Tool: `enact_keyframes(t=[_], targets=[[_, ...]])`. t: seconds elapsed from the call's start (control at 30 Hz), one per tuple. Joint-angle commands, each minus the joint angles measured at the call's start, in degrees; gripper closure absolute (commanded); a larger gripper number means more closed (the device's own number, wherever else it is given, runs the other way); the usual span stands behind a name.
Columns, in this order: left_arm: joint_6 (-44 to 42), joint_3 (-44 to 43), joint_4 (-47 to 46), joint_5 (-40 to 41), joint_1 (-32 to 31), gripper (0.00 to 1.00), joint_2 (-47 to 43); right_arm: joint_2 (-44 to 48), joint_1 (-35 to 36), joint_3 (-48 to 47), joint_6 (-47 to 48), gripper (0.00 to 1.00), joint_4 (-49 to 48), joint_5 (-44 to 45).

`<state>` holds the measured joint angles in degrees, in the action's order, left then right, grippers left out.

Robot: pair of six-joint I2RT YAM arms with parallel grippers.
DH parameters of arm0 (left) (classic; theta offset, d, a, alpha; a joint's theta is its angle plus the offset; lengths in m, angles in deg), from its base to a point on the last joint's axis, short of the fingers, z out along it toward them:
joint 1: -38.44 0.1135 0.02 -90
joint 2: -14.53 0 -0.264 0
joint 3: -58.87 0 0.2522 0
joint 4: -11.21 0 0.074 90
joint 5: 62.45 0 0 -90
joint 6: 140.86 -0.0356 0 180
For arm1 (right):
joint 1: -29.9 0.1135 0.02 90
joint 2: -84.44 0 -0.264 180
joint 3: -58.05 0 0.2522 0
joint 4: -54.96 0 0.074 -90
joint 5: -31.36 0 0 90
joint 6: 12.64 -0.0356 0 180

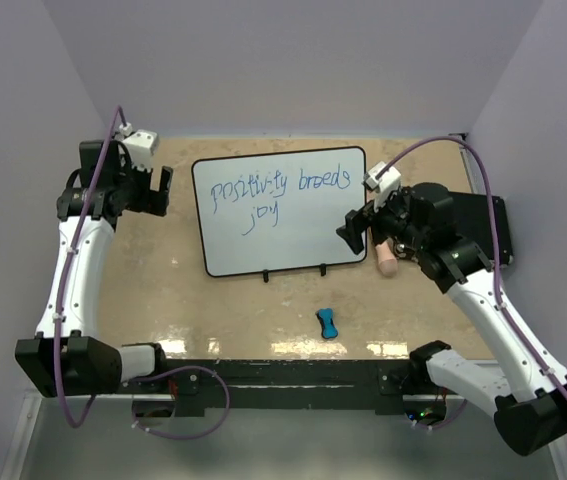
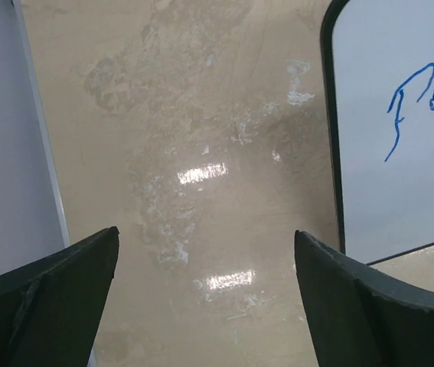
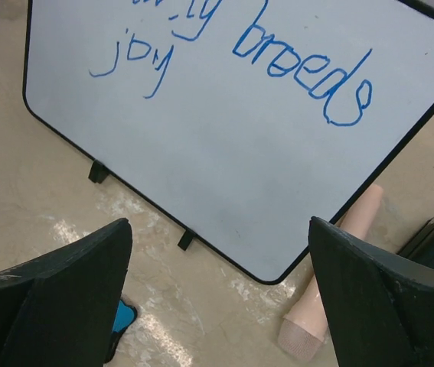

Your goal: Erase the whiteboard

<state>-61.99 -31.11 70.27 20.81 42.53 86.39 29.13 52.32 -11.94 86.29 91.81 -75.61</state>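
I will swing my left gripper back and to its right in the top view, toward the small blue object below. Then I will turn it and lower it around the blue object's middle [image 1: 327, 322].
The whiteboard [image 1: 298, 240] stands propped on small black feet in the middle of the table, with blue handwriting across its upper half. My left gripper [image 1: 153, 198] hovers open just left of the board's left edge; in the left wrist view the whiteboard [image 2: 408, 191] shows at the right and the left gripper [image 2: 205, 233] has only bare tabletop between its fingers. My right gripper [image 1: 357, 232] is open at the board's lower right corner. In the right wrist view the right gripper [image 3: 218, 222] is above that corner of the whiteboard [image 3: 224, 145] and holds nothing.
A small blue object [image 1: 329, 324] lies on the table in front of the board, also seen as the blue object [image 3: 122, 315] by the left finger. A beige cylinder [image 1: 386, 258] lies beside the board's right corner. A black box [image 1: 493, 225] sits at the right. Walls enclose the table.
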Motion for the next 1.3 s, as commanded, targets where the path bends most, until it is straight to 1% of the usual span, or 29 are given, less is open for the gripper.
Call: enact_keyframes(t=[0.0, 0.03, 0.07, 0.1, 0.13, 0.17, 0.2, 0.27, 0.3, 0.33, 0.37, 0.4, 0.47, 0.5, 0.57, 0.6, 0.63, 0.67, 0.7, 0.8, 0.83, 0.93, 1.0, 1.17, 1.2, 1.27], targets=[[-8.6, -8.3, -0.9, -1.8, -3.6, 0.0, 2.4, -2.3, -2.1, -6.7, -7.0, 0.02, -3.9, 1.2], [-10.3, -9.9, 0.4, -2.1, -5.9, 0.0, 3.3, -3.0, -2.8, -7.6, -8.1, 0.02, -4.0, 0.7], [-13.7, -11.4, 1.4, -2.3, -7.8, 0.0, 5.1, -3.7, -4.4, -9.4, -10.7, 0.02, -4.0, 0.5], [-16.3, -14.7, 2.9, -4.3, -11.8, 0.0, 6.2, -4.9, -5.1, -10.3, -11.5, 0.01, -4.1, 0.2], [-19.1, -16.5, 6.6, -5.9, -13.9, 0.0, 7.4, -5.5, -5.6, -11.1, -12.2, 0.01, -4.1, 0.0], [-24.1, -18.2, 8.6, -7.7, -16.0, 0.0, 9.6, -6.0, -6.8, -12.6, -13.0, 0.02, -3.8, -0.8], [-26.2, -21.0, 10.3, -11.8, -19.9, 0.0, 10.6, -7.4, -7.3, -13.4, -13.1, 0.01, -3.5, -1.0], [-29.9, -22.3, 11.7, -14.2, -23.9, 0.0, 12.4, -8.6, -9.5, -15.0, -13.6, 0.01, -1.4, -2.1], [-31.6, -22.6, 12.2, -15.7, -28.5, 0.0, 13.1, -9.2, -10.5, -15.4, -13.8, 0.01, -0.8, -3.1], [-33.7, -22.6, 13.2, -16.3, -30.9, 0.0, 13.7, -10.3, -11.6, -15.8, -13.8, 0.01, 0.8, -3.9], [-38.1, -22.4, 13.6, -16.7, -33.3, 0.0, 14.4, -11.0, -13.6, -16.5, -14.1, 0.01, 1.7, -4.6], [-39.9, -20.8, 13.3, -16.0, -38.2, 0.0, 14.7, -11.3, -14.6, -16.7, -14.2, 0.02, 2.3, -6.7], [-42.3, -18.2, 10.8, -14.8, -42.5, 0.0, 15.2, -11.1, -16.6, -16.8, -14.4, 0.01, 2.9, -7.9], [-43.3, -17.8, 10.3, -16.4, -45.3, 0.0, 15.4, -10.9, -17.0, -16.6, -14.4, 0.01, 2.9, -7.9], [-46.0, -16.9, 9.5, -18.3, -47.7, 0.0, 16.2, -10.0, -17.8, -16.4, -13.9, 0.01, 3.4, -8.0], [-46.9, -16.5, 9.5, -18.3, -51.0, 0.0, 16.6, -9.8, -18.1, -16.3, -13.9, 0.01, 3.8, -8.0], [-48.1, -16.1, 9.4, -18.0, -52.8, 0.0, 17.3, -9.7, -19.2, -15.8, -14.1, 0.01, 4.0, -8.9], [-51.1, -15.4, 9.5, -17.6, -54.5, 0.0, 18.6, -9.5, -19.6, -15.0, -14.9, 0.02, 4.0, -9.6], [-52.2, -15.2, 9.5, -17.2, -57.6, 0.01, 19.2, -9.4, -20.2, -14.6, -15.4, 0.01, 4.1, -10.2], [-55.3, -14.4, 8.7, -18.9, -61.0, 0.02, 21.5, -9.0, -22.2, -12.7, -17.4, 0.01, 3.7, -12.8], [-56.2, -14.4, 7.7, -19.4, -61.7, 0.02, 22.0, -9.0, -24.4, -12.2, -18.1, 0.01, 3.4, -13.8], [-59.0, -14.2, 6.6, -21.6, -64.2, 0.03, 24.6, -8.9, -26.5, -10.5, -20.1, 0.01, 2.3, -14.8], [-61.2, -14.3, 6.7, -23.0, -65.9, 0.06, 26.8, -8.6, -27.2, -9.9, -20.8, 0.01, 1.8, -15.4], [-68.5, -17.1, 12.0, -25.9, -68.0, 0.16, 33.5, -8.1, -28.1, -9.3, -21.1, 0.01, 1.6, -15.3], [-69.6, -17.7, 14.4, -26.0, -68.3, 0.18, 34.6, -8.0, -28.6, -9.2, -21.2, 0.01, 1.3, -15.5], [-72.0, -18.0, 15.4, -25.7, -69.1, 0.21, 36.9, -7.8, -28.9, -8.7, -22.1, 0.01, 1.2, -16.2]])
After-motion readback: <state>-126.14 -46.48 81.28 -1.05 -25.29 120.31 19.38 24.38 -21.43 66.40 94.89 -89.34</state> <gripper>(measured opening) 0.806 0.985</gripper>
